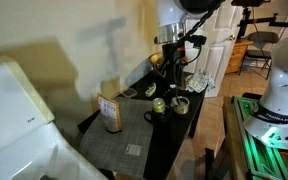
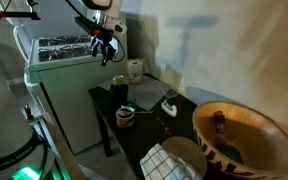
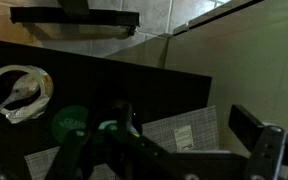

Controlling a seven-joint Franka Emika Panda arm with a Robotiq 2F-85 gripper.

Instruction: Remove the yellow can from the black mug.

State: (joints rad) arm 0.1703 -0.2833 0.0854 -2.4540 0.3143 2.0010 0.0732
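My gripper's open fingers are well above the yellow can, so my gripper should next move outward and down to the can's exposed top [image 1: 159,101].
The yellow can [image 1: 159,103] stands upright inside the black mug [image 1: 156,113] on the dark table, and both show in both exterior views: the can [image 2: 119,83] and the mug [image 2: 119,91]. My gripper [image 1: 168,62] hangs high above the table, well above the mug and apart from it, and it also shows in an exterior view [image 2: 106,52]. In the wrist view the two fingers [image 3: 184,128] stand wide apart with nothing between them. A dim green round lid [image 3: 72,122] lies at the lower left there, with lettering on it.
An open jar with a spoon in it stands beside the black mug. An orange and white food pouch [image 1: 111,112] [image 2: 134,69] is on the table. A small white brush, a grey mat [image 3: 179,135], a wooden bowl [image 2: 246,118] and a checked cloth [image 2: 169,160] are nearby.
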